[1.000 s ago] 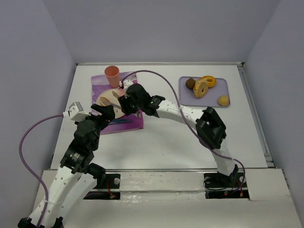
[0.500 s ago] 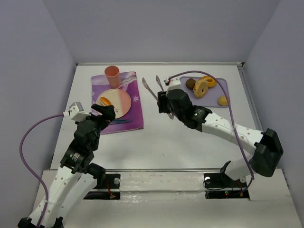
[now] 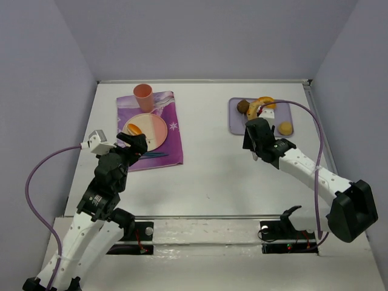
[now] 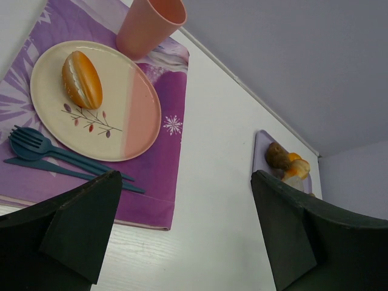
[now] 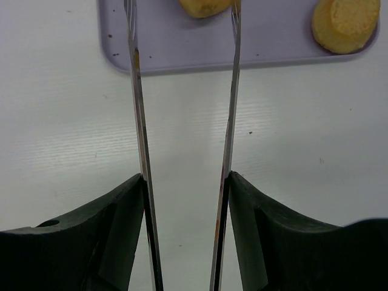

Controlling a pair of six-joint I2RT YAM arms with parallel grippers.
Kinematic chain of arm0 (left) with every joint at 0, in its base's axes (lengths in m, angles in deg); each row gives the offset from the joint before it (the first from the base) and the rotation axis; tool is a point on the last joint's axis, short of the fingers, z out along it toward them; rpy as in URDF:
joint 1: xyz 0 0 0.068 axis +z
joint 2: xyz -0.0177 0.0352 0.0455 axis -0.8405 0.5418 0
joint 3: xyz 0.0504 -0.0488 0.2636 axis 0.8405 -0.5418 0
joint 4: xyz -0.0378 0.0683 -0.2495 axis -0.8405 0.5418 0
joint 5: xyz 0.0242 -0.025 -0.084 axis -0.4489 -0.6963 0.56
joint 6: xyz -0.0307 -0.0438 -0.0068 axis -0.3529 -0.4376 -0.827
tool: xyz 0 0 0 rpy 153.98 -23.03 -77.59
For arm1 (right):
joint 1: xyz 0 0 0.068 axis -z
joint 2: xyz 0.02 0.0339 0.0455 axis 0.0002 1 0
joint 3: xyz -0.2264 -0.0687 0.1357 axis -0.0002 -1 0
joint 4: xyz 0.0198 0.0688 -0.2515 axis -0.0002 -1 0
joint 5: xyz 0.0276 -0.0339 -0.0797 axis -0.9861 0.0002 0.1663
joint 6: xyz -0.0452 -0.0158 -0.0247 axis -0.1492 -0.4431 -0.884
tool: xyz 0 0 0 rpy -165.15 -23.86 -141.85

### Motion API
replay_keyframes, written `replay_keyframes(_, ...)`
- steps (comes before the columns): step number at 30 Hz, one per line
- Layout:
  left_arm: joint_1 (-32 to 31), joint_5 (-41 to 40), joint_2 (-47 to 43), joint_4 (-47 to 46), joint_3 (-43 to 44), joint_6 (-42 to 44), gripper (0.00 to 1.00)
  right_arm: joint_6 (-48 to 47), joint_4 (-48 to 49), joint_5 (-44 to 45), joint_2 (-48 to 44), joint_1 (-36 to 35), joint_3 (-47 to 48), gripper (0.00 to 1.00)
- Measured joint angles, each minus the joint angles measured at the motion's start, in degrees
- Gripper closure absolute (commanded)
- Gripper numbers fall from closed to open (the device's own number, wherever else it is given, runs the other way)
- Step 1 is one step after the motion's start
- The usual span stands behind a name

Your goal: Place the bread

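Since the tong arms are spread and empty, I will lower my right gripper outward, bringing the tongs' tips around the curved yellow bread [image 3: 252, 111] [image 5: 204, 6], and close on the tongs.
An orange bread roll [image 3: 134, 128] lies on the pink-and-cream plate [image 3: 154, 130] at the left; it also shows in the left wrist view [image 4: 82, 79]. My right gripper [image 3: 255, 137] is at the near edge of the lilac tray [image 3: 235, 124], open, with metal tongs [image 5: 140, 121] spread between its fingers. The tong arms are spread and empty, with their tips over the tray [image 5: 182, 42]. My left gripper [image 3: 134, 144] is open and empty, just near of the plate [image 4: 136, 115].
The tray holds a brown piece [image 3: 243, 107], a ring-shaped bread [image 3: 262, 108] and a round yellow piece [image 3: 285, 128]. A pink cup [image 3: 143, 95] and a blue fork and knife [image 4: 36, 145] sit on the purple placemat [image 3: 171, 145].
My right arm has swung with the tongs from the plate at the left across to the tray at the right. The roll stays on the plate. The left arm has not moved.
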Motion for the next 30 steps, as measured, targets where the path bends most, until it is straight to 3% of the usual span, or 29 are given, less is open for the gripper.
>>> replay_keyframes(16, 0.0, -0.02, 0.0, -0.02, 0.0, 0.02, 0.01, -6.49, -1.51, 1.68, 14.58, 4.39, 10.8, 0.41)
replay_keyframes(20, 0.0, -0.02, 0.0, -0.02, 0.0, 0.02, 0.01, -8.55, -1.33, 1.7, 17.79, 5.16, 13.81, 0.53)
replay_keyframes(26, 0.0, -0.04, -0.02, 0.0, 0.0, 0.02, 0.01, -10.36, -1.16, 1.62, 19.32, 5.4, 14.75, 0.85)
replay_keyframes(30, 0.0, -0.04, -0.22, 0.0, 0.0, 0.02, 0.01, -10.75, -1.01, 1.22, 18.64, 5.42, 14.58, 0.91)
